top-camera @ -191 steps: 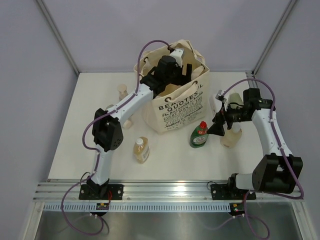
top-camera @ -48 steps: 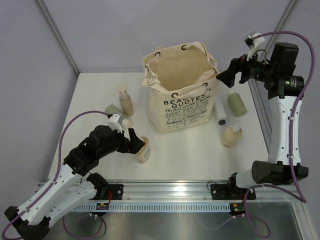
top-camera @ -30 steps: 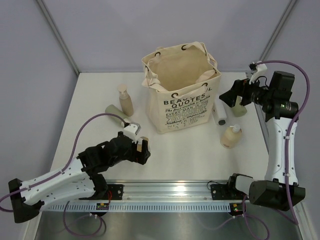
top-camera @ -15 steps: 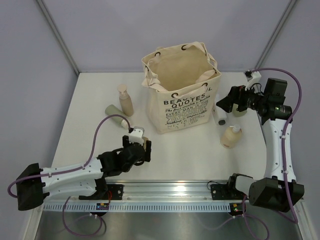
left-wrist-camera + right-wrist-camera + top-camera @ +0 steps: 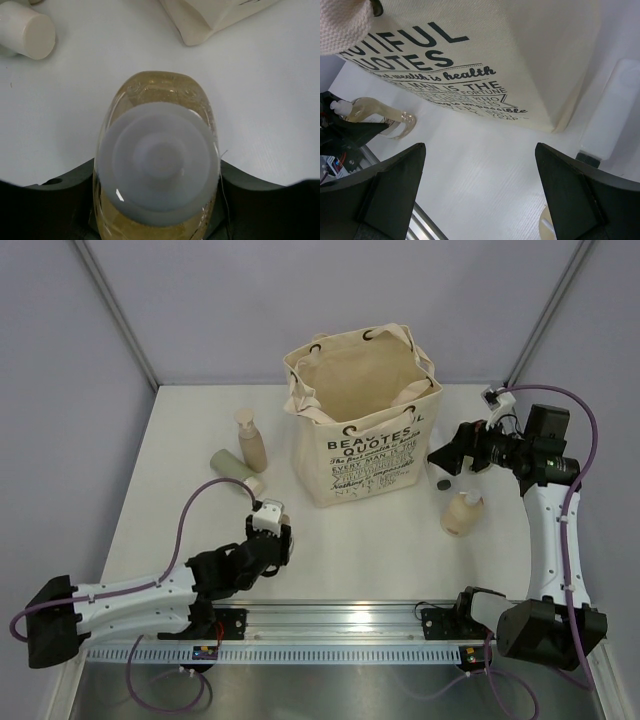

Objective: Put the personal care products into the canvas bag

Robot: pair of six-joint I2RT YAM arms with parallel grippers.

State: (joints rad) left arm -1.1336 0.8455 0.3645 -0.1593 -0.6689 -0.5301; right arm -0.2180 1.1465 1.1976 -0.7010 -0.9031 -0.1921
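My left gripper needs to lift the amber bottle outward over the bag's rim and then lower it inside, because the canvas bag stands tall with its opening upward (image 5: 362,382).
My left gripper (image 5: 157,212) is shut on an amber bottle with a white cap (image 5: 157,160), one dark finger on each side of its body. In the top view the left gripper (image 5: 272,543) covers that bottle, in front of the canvas bag (image 5: 360,410). The right gripper (image 5: 446,458) hangs open beside the bag's right face, above a white tube (image 5: 443,480). In the right wrist view its fingers (image 5: 385,195) stand wide apart over bare table, with the bag's lettering (image 5: 445,55), the white tube (image 5: 615,110) and the amber bottle (image 5: 375,117) ahead.
A beige pump bottle (image 5: 250,440) stands left of the bag, and a sage-green tube (image 5: 232,465) lies beside it, its cream cap (image 5: 27,30) in the left wrist view. A cream bottle (image 5: 462,512) stands at the right. Walls enclose the table, with a rail along its near edge.
The left gripper has closed on the amber bottle, and its arm has drawn lower and nearer. The right gripper has risen slightly and moved toward the white tube, still open.
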